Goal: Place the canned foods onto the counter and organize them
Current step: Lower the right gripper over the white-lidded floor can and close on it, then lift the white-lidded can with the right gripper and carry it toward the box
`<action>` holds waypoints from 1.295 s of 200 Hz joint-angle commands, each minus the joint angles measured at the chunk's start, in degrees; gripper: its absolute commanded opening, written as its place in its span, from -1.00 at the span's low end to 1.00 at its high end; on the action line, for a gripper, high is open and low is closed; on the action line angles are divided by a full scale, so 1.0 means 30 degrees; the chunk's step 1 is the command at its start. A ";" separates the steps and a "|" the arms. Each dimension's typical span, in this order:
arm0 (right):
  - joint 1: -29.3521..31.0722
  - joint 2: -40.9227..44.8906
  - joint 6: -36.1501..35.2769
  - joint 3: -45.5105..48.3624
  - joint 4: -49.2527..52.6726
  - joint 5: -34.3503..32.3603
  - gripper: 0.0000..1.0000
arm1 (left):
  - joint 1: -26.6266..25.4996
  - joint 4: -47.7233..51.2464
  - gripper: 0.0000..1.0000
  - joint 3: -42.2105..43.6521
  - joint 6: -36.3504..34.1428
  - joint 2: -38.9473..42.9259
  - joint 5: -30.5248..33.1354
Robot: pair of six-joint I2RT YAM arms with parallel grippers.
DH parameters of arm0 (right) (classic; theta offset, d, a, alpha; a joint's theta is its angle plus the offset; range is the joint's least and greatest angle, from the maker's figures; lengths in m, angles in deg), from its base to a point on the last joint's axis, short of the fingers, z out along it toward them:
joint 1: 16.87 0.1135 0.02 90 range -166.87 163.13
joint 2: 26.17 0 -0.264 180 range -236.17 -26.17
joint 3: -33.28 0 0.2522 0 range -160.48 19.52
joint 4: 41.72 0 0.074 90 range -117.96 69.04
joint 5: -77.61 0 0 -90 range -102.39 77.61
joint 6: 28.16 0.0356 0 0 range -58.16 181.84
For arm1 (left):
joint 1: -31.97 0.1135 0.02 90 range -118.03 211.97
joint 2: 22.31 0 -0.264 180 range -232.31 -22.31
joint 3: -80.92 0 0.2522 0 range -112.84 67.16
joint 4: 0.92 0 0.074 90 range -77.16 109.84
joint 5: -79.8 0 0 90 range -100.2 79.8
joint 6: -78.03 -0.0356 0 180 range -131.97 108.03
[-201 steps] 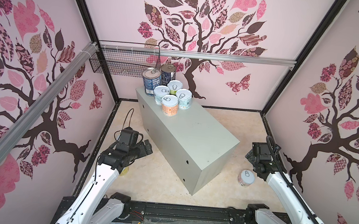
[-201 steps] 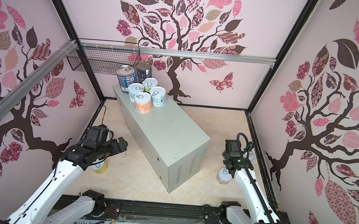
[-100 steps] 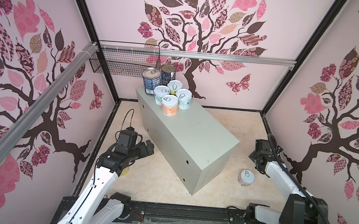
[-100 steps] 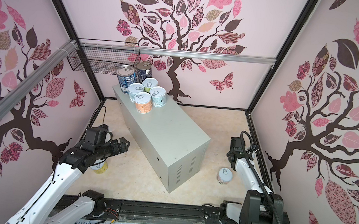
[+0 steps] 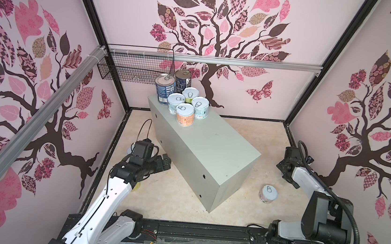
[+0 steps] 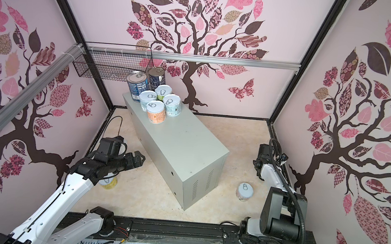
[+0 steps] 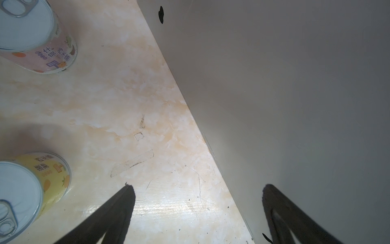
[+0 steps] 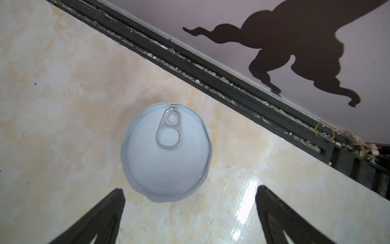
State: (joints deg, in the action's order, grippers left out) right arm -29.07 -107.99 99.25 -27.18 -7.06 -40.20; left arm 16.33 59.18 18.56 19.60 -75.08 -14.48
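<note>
The pale-blue can is still below my right gripper's fingers, so next the gripper will lower over the pale-blue can's lid [image 8: 167, 153] until its open fingers are on either side of the can's rim.
The counter [image 5: 212, 139] is a long pale grey-green metal box on the marbled floor. At its far end stand two tall blue cans [image 5: 164, 91] and several short white-lidded cans [image 5: 185, 114]. My left gripper [image 5: 165, 160] hovers open and empty beside the counter's left side [image 7: 295, 105]. A pink can [image 7: 35, 42] and a yellow can [image 7: 27, 190] stand on the floor beside it. My right gripper [image 8: 190, 190] is open above the floor, just short of a white-lidded can [image 8: 166, 152]. That can [image 5: 268, 194] stands on the floor right of the counter.
A black wire basket [image 5: 133, 70] hangs on the back wall at the left, behind the blue cans. A black floor track [image 8: 232, 82] runs along the right wall close to the right gripper, with a rubber band [image 8: 325, 132] in it. The arms' base rail [image 5: 203, 235] crosses the front.
The right arm has folded and its gripper has come down toward the floor can below it. The left gripper has edged slightly toward the counter.
</note>
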 commanded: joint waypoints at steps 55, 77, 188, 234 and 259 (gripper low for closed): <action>-0.0912 -0.2398 -0.0861 -0.1864 -0.0446 0.0357 1.00 | -0.0650 0.0222 0.96 0.0146 -0.0302 -0.0151 0.0408; -0.1317 -0.2861 -0.1101 -0.1997 -0.0856 0.1356 1.00 | -0.0705 0.0227 0.96 0.0116 -0.0350 -0.0248 0.0346; -0.1585 -0.6017 -0.1844 -0.3561 -0.0952 0.2798 1.00 | -0.0910 0.0422 0.96 0.0086 -0.0420 -0.0309 0.0501; -0.1585 -0.6330 -0.2302 -0.3698 -0.1028 0.2909 0.88 | -0.1115 0.0475 0.96 0.0028 -0.0484 -0.0426 0.0555; -0.1585 -0.6272 -0.2455 -0.3632 -0.1186 0.3031 0.69 | -0.1112 0.0504 0.96 0.0028 -0.0483 -0.0427 0.0560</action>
State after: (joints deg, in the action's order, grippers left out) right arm -33.51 -125.50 92.60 -36.36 -10.29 -31.79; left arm 13.16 60.54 18.56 19.21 -76.31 -13.27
